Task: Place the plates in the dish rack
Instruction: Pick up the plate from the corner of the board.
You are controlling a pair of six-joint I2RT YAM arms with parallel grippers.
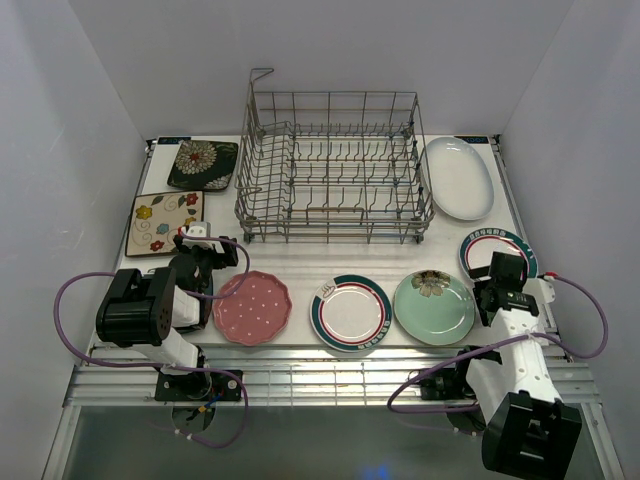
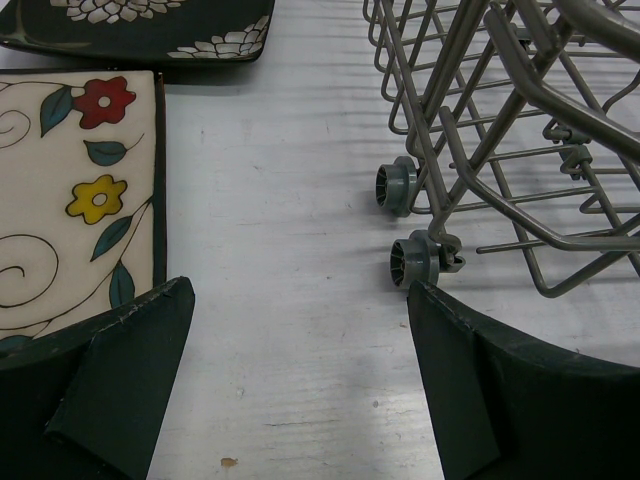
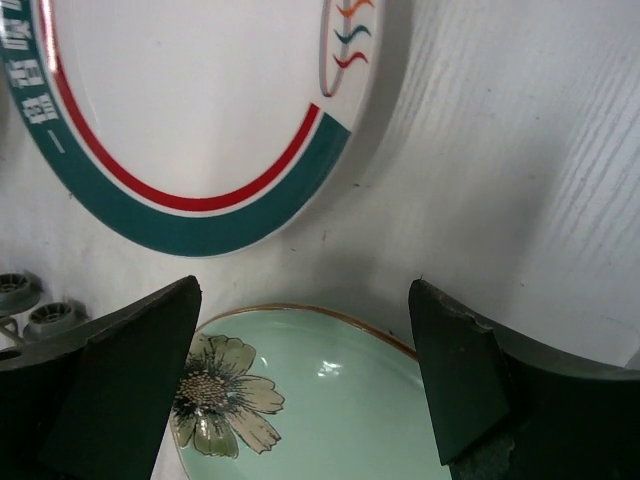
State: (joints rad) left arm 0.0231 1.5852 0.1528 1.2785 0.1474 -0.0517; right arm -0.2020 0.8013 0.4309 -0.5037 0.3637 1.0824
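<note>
The second green-rimmed plate's near rim [image 3: 318, 172] lies below my right gripper, just past the mint plate's edge, so next I need to lower and tilt it onto that rim.
The empty grey wire dish rack [image 1: 330, 100] stands at the back middle. Several plates lie flat on the table: black floral square [image 1: 203, 164], cream floral square [image 1: 165, 222], pink dotted [image 1: 251, 307], green-rimmed white [image 1: 351, 313], mint floral [image 1: 434, 306], white oval [image 1: 458, 177]. A second green-rimmed plate [image 1: 487, 242] lies partly under my right gripper [image 1: 503, 272]. That gripper [image 3: 305, 285] is open above the mint plate's [image 3: 330, 400] right edge, holding nothing. My left gripper [image 1: 198, 245] [image 2: 300, 290] is open over bare table between the cream plate [image 2: 70, 200] and the rack's corner [image 2: 500, 120].
The rack's small grey wheels [image 2: 397, 186] sit just ahead of my left gripper's right finger. White walls close the table on the left, back and right. A purple cable [image 1: 70, 300] loops beside each arm base.
</note>
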